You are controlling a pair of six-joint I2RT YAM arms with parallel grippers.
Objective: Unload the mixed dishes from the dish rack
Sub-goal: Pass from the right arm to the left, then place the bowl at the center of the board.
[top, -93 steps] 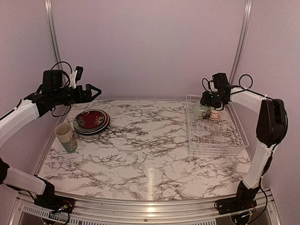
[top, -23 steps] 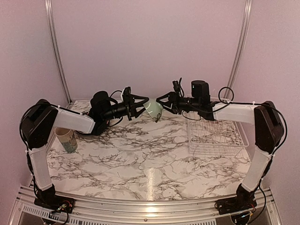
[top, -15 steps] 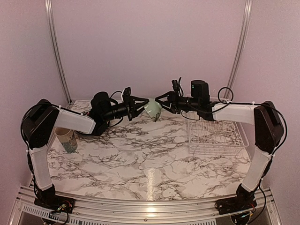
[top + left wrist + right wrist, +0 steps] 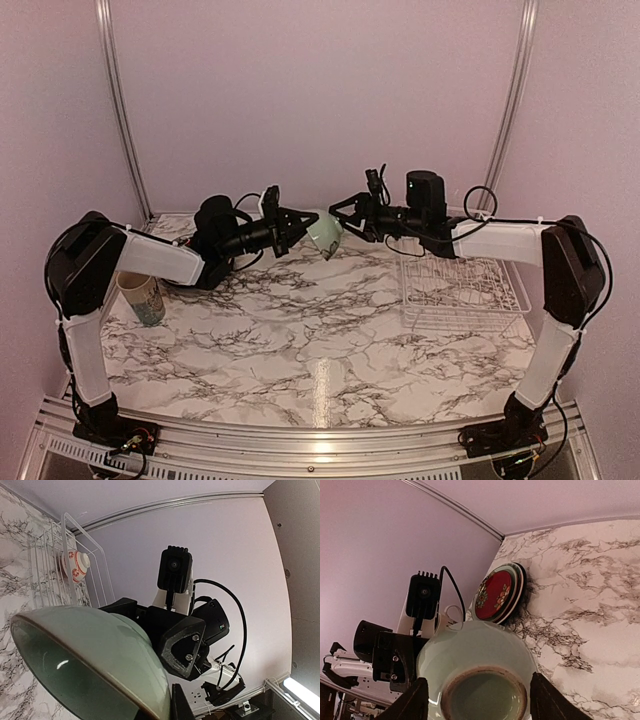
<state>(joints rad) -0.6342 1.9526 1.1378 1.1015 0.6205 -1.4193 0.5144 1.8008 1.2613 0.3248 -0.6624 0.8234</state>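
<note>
My left gripper tips downward next and lowers the bowl onto the empty bare marble [image 4: 260, 270] beside the plate stack. It then releases the bowl there.
A pale green bowl [image 4: 325, 232] hangs in mid-air above the back of the table, between the two arms. My left gripper [image 4: 300, 225] is shut on its rim [image 4: 90, 650]; one left finger [image 4: 181, 706] shows inside the bowl and the other outside. My right gripper [image 4: 346, 212] is open, its fingers [image 4: 415, 702] straddling the bowl's foot [image 4: 482, 692]. The white wire dish rack [image 4: 460, 290] stands at the right. A small orange-red-and-white bowl [image 4: 76, 566] lies in the rack [image 4: 92, 575].
A stack of plates with a dark red patterned one on top [image 4: 499, 592] lies at the back left of the marble table [image 4: 300, 330]. A tall cream mug [image 4: 143, 295] stands near the left edge. Both arms reach level over the table's back half.
The right arm has brought the green bowl from the rack to the middle. The left gripper has closed on its rim. The right fingers have spread slightly.
</note>
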